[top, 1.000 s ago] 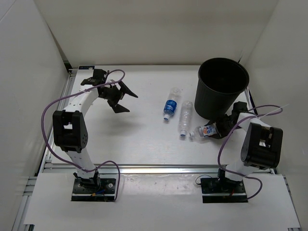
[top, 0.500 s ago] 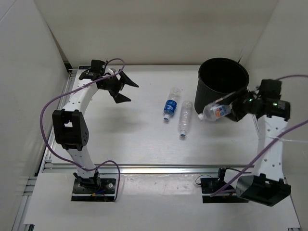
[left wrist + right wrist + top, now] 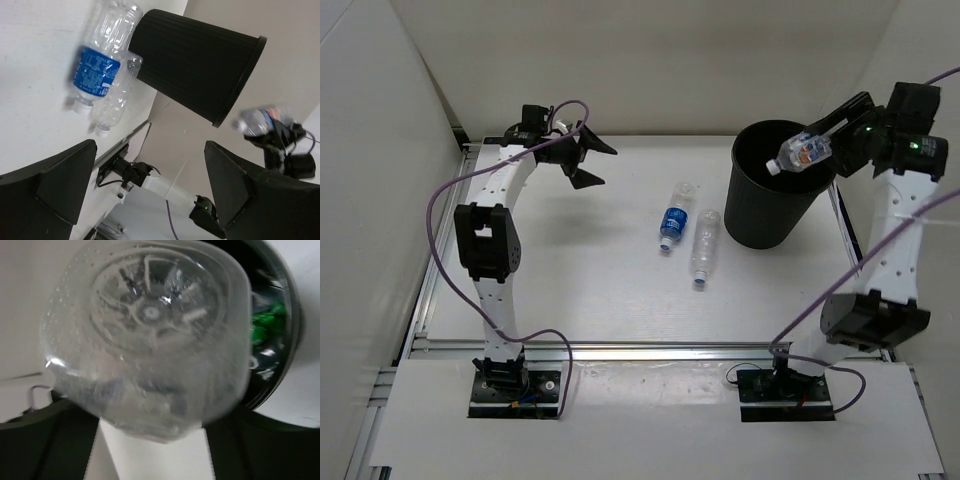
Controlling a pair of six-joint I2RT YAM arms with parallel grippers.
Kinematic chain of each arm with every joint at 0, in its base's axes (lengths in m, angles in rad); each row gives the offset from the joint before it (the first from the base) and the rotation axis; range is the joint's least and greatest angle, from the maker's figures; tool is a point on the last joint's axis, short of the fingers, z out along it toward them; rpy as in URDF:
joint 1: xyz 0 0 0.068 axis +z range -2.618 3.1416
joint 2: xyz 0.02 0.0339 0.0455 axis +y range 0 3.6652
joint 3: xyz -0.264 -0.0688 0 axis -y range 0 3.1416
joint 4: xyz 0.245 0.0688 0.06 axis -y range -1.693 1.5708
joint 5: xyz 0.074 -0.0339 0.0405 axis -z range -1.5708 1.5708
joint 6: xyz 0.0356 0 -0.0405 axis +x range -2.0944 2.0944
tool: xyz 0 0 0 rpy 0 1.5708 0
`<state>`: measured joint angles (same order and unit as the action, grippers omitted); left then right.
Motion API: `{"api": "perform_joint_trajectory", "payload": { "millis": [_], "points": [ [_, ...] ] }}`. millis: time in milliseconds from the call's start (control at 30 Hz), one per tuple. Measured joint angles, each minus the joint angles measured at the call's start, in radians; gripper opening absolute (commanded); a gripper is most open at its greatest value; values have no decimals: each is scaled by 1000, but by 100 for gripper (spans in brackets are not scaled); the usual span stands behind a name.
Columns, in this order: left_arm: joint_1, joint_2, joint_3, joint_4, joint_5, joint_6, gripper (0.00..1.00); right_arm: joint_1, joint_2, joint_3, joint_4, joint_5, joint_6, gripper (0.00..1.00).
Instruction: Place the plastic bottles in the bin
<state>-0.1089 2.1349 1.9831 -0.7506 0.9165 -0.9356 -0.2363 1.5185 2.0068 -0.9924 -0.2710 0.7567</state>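
My left gripper lowers its empty fingers next around the label of the blue-labelled bottle (image 3: 672, 222), which lies below and to its right in the top view.
The black bin (image 3: 775, 205) stands at the back right, also in the left wrist view as the bin (image 3: 195, 65). My right gripper (image 3: 827, 138) is raised over its mouth. Its jaws stand apart, and the bottle with the white-red-blue label (image 3: 803, 150) sits blurred just off their tips, neck down-left. The right wrist view is filled by that bottle's base (image 3: 150, 335); a green bottle (image 3: 262, 322) lies inside the bin. A blue-labelled bottle (image 3: 672, 222) and a clear unlabelled bottle (image 3: 704, 245) lie side by side left of the bin. My left gripper (image 3: 598, 165) hangs open and empty at the back left.
White walls close in the table at the back and on both sides. A metal rail (image 3: 650, 350) runs along the near edge, with both arm bases in front of it. Purple cables (image 3: 440, 200) loop beside each arm. Of the two lying bottles, the clear one rests almost against the bin wall, the blue-labelled one a little further off.
My right arm lifted the labelled bottle from the table beside the bin to above the bin's mouth, and its jaws have parted. The left gripper drifted further back, still open.
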Motion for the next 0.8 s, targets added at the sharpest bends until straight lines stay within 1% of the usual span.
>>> {"api": "perform_joint_trajectory", "payload": {
  "millis": [67,167,233,367,500,633,800],
  "points": [
    [-11,41,51,-7,-9,0,100,0,68,-36,6,45,-27,100],
    [-42,90,150,-7,-27,19,100,0,125,-58,-1,87,-59,100],
    [-68,105,212,-2,-45,50,100,0,129,-53,-1,104,-78,100],
    [-136,103,291,21,-114,145,100,0,119,34,0,111,-110,100],
    [-217,116,325,31,-159,216,100,0,36,37,-2,87,-122,100],
    [-294,177,343,10,-218,273,100,0,-93,-54,-6,55,-124,100],
    [-367,296,382,-87,-395,336,100,0,-163,-153,-8,-1,-124,100]
  ]
}}
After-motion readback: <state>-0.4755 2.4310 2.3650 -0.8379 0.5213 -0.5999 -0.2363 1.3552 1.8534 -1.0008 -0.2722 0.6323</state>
